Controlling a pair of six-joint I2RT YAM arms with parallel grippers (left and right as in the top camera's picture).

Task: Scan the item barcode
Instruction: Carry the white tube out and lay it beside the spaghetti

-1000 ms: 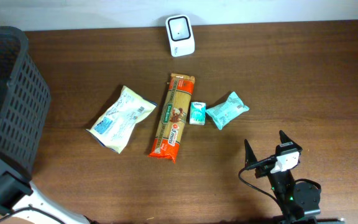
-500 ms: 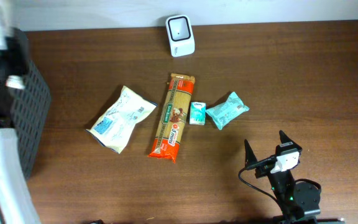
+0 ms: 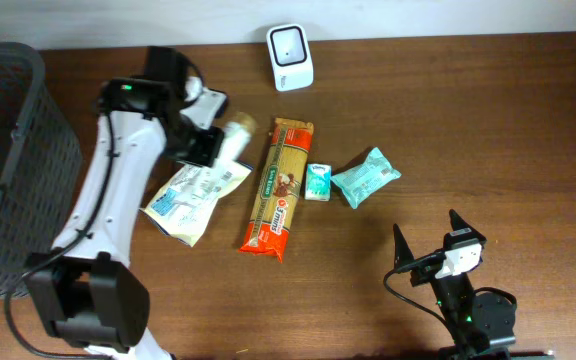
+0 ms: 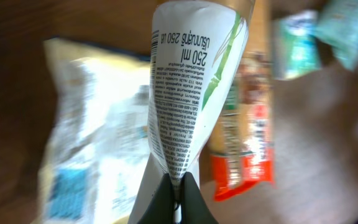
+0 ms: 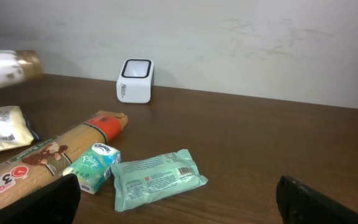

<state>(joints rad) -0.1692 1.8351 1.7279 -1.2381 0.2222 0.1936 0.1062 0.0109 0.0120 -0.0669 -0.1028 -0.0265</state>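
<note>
The tube should next go down in my left gripper toward the orange pasta pack and be released along its long edge (image 3: 254, 190) (image 4: 211, 159), since the table beside the snack bag is empty.
The item is a white tube (image 3: 230, 136) with black print, a green leaf pattern and a tan cap. It hangs in the air above the left-middle of the table. My left gripper (image 3: 206, 142) is shut on it, and in the left wrist view the jaws (image 4: 178, 186) pinch the body of the tube (image 4: 194, 81). The tube's tan-capped end (image 5: 8, 65) also shows at the far left of the right wrist view. The white barcode scanner (image 3: 290, 43) stands at the table's back edge, right of the tube. My right gripper (image 3: 426, 231) is open and empty near the front right.
On the table lie a white and yellow snack bag (image 3: 196, 190), a long orange pasta pack (image 3: 279, 185), a small tissue pack (image 3: 317, 181) and a mint wipes packet (image 3: 365, 177). A dark mesh basket (image 3: 13, 160) stands at the left edge.
My left arm has swung from the basket at the far left to over the table, carrying the tube toward the scanner. The right arm has not moved.
</note>
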